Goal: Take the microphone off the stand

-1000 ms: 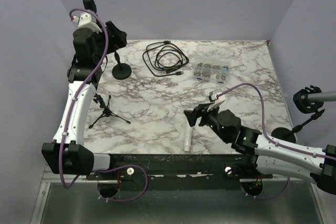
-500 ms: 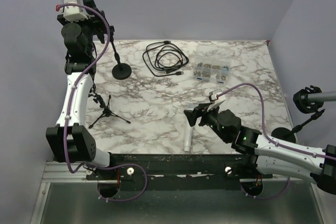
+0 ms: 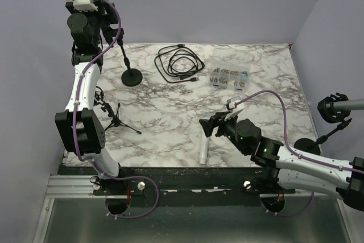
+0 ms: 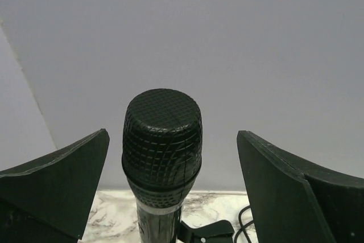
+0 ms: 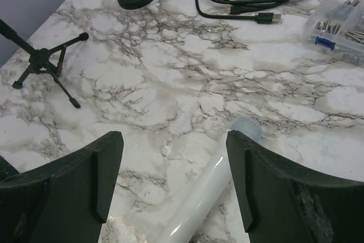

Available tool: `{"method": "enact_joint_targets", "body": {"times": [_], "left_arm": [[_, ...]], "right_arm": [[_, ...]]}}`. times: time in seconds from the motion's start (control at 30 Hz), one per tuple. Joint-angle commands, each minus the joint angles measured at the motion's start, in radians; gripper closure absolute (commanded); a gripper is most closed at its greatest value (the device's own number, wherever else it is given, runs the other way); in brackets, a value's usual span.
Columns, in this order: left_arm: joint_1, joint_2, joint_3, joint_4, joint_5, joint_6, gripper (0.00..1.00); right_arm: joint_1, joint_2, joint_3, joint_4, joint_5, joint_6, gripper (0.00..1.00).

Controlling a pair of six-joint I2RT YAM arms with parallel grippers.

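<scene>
My left gripper moves slightly closer onto the black microphone's head (image 4: 162, 146) next and closes around it.
A black microphone (image 4: 162, 140) stands upright in the clip (image 4: 207, 231) of a black stand with a round base (image 3: 132, 77) at the table's far left. My left gripper (image 4: 172, 135) is open, its fingers on either side of the microphone's head and not touching it. In the top view my left gripper (image 3: 108, 21) is raised at the top of the stand's pole and hides the microphone. My right gripper (image 5: 173, 140) is open and empty, low over a white microphone (image 5: 199, 203) that lies on the table, also seen in the top view (image 3: 203, 151).
A small black tripod stand (image 3: 116, 120) stands at the near left. A coiled black cable (image 3: 179, 64) and a clear parts box (image 3: 227, 77) lie at the back. Another stand (image 3: 335, 109) is on the table, at its right edge. Walls close in left and behind.
My left arm has swung up and back to the far left, bringing its open gripper around the microphone's head. The right arm has not moved.
</scene>
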Motion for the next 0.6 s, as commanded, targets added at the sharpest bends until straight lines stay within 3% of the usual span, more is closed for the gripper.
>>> {"method": "enact_joint_targets", "body": {"times": [0.0,0.17,0.33,0.57], "left_arm": [[0.006,0.051,0.067,0.015,0.066,0.027,0.02],[0.008,0.056,0.064,0.002,0.020,0.038,0.12],[0.008,0.040,0.052,0.000,0.031,0.060,0.40],[0.006,-0.035,0.030,-0.070,0.079,0.012,0.73]], "right_arm": [[-0.006,0.008,0.029,0.004,0.015,0.005,0.19],[-0.006,0.012,0.037,-0.001,0.024,-0.006,0.19],[-0.007,0.036,0.052,0.006,0.016,-0.011,0.19],[-0.007,0.046,0.062,0.008,-0.001,-0.011,0.19]]}}
